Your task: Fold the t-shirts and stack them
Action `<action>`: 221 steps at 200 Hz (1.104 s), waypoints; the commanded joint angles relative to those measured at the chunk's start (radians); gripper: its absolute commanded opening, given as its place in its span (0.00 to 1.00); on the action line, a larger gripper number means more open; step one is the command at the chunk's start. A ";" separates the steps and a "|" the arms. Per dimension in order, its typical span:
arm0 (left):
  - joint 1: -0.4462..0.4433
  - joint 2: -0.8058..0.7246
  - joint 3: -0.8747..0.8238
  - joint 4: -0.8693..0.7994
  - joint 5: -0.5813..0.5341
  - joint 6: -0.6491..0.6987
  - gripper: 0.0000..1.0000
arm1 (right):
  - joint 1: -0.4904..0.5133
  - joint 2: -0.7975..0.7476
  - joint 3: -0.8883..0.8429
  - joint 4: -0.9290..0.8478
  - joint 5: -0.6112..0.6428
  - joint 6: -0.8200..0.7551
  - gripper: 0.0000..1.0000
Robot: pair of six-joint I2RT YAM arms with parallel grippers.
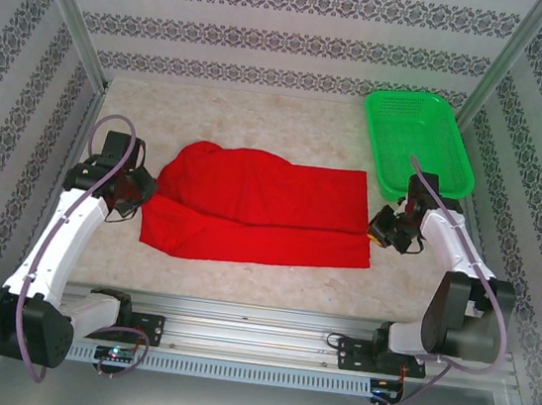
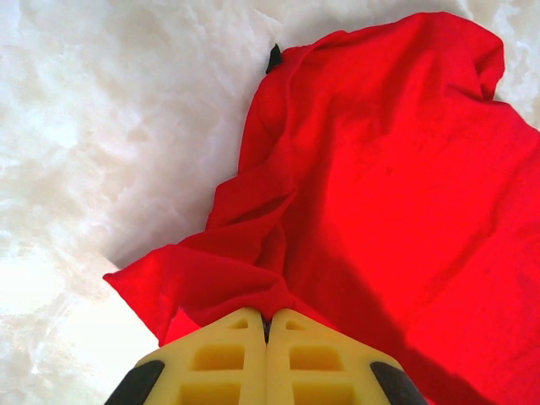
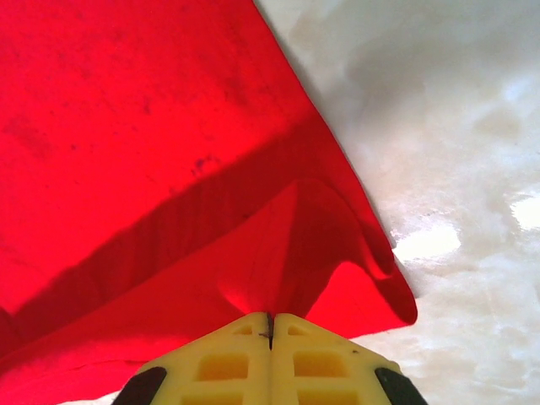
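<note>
The pinched cloth goes outward along the shirt's side edge (image 1: 366, 211) (image 3: 325, 139) next, and my right gripper releases it. The shirt's folded layer stops well short of its far edge.
A bright red t-shirt (image 1: 260, 206) lies across the middle of the marble table, plain side up, with its front part being folded over toward the back. My left gripper (image 1: 139, 190) is shut on the shirt's left edge; in the left wrist view the yellow fingers (image 2: 219, 354) pinch a bunched fold of red cloth (image 2: 380, 194). My right gripper (image 1: 377, 229) is shut on the shirt's right edge. There the red cloth (image 3: 152, 143) pulls up into a small peak at the closed fingertips (image 3: 228, 359).
A green mesh basket (image 1: 419, 142) stands at the back right corner, just behind the right arm. Patterned walls enclose the table on three sides. Bare marble (image 1: 261, 126) lies behind the shirt, and a strip (image 1: 241, 279) runs in front of it.
</note>
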 commanded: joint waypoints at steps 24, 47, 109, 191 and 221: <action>0.015 0.072 -0.003 0.077 0.003 0.049 0.00 | 0.019 0.064 0.046 0.032 0.038 -0.016 0.00; 0.015 0.126 0.006 0.114 0.018 0.055 0.00 | 0.022 0.108 0.063 0.044 0.045 -0.014 0.00; 0.015 0.265 0.052 0.185 0.026 0.078 0.00 | 0.031 0.211 0.109 0.075 0.059 -0.012 0.00; 0.015 0.377 0.080 0.228 0.024 0.082 0.00 | 0.034 0.286 0.151 0.092 0.084 -0.017 0.05; 0.015 0.427 0.112 0.249 0.054 0.079 0.00 | 0.034 0.289 0.167 0.092 0.089 -0.018 0.06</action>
